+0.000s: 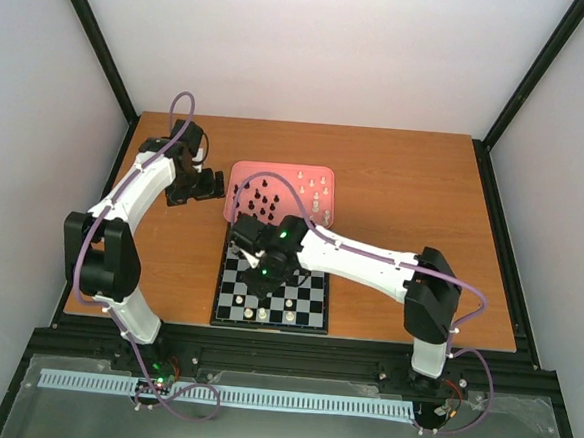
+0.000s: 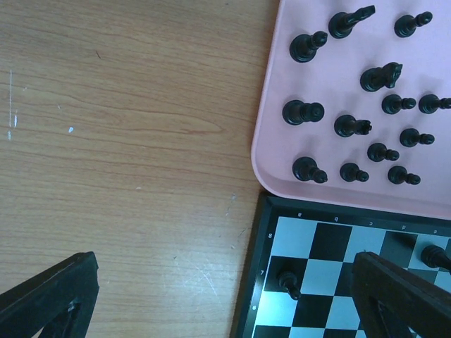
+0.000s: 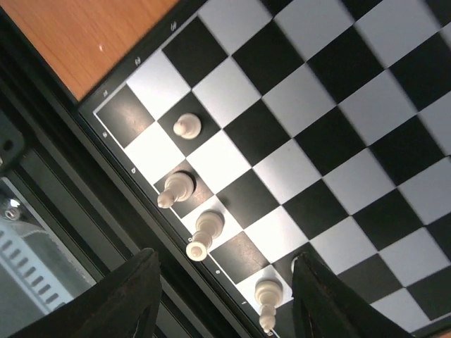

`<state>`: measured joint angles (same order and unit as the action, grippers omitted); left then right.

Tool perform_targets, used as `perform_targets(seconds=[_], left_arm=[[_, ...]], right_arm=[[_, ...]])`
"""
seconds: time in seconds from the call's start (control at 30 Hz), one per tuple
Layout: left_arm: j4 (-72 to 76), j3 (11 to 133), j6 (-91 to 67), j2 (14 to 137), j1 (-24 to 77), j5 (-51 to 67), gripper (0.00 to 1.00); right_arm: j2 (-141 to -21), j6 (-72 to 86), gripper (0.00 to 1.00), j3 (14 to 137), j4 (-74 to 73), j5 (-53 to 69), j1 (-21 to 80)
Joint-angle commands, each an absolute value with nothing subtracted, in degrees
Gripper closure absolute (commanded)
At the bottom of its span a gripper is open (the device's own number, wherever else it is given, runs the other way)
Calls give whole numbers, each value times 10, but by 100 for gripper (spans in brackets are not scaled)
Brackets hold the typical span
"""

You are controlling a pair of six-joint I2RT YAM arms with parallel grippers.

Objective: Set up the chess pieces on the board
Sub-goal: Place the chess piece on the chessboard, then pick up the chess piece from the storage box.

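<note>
I will next move my open right gripper outward past the board's far edge and down around a cream piece there, because the pink tray (image 2: 271, 105) still holds cream pieces.
The board (image 1: 309, 292) lies in front of my two arms. A few cream chess pieces (image 3: 176, 187) stand along its near edge, two more (image 3: 187, 126) a row in. My right gripper (image 3: 225, 299) hangs open over that edge (image 1: 260, 282). One cream piece (image 3: 266, 294) stands between its fingers (image 3: 127, 296), close to the right one and touching neither. My left gripper (image 2: 222, 303) is open over bare table by the board's far left corner, holding nothing. Two black pieces (image 2: 289, 283) stand near that corner. Several black pieces (image 2: 309, 46) stand in the pink tray (image 2: 271, 105).
The pink tray (image 1: 243, 172) touches the board's far edge and also holds cream pieces (image 1: 319, 193) on its right side. Black frame rails (image 3: 63, 183) run just beyond the board's near edge. Bare wooden table (image 2: 127, 141) stretches left of the tray and board.
</note>
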<state>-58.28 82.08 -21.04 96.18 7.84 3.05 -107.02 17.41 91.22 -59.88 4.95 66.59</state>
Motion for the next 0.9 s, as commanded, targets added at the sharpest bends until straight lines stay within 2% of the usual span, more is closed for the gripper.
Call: perform_targets(seconds=[0.0, 0.23, 0.5, 0.6, 0.87], left_arm=[[-577, 830, -213, 949, 79, 39, 0], [-575, 829, -212, 949, 79, 49, 0], [-576, 827, -211, 951, 79, 53, 0], [-578, 830, -208, 958, 80, 45, 0], [-587, 852, -206, 988, 79, 36, 0]], right_arm=[[-1037, 174, 48, 943, -628, 39, 633], [-1041, 209, 49, 998, -631, -27, 492], [-1134, 184, 52, 1093, -619, -34, 356], [-1178, 170, 56, 1125, -616, -26, 328], [-1296, 121, 55, 1223, -642, -33, 317]])
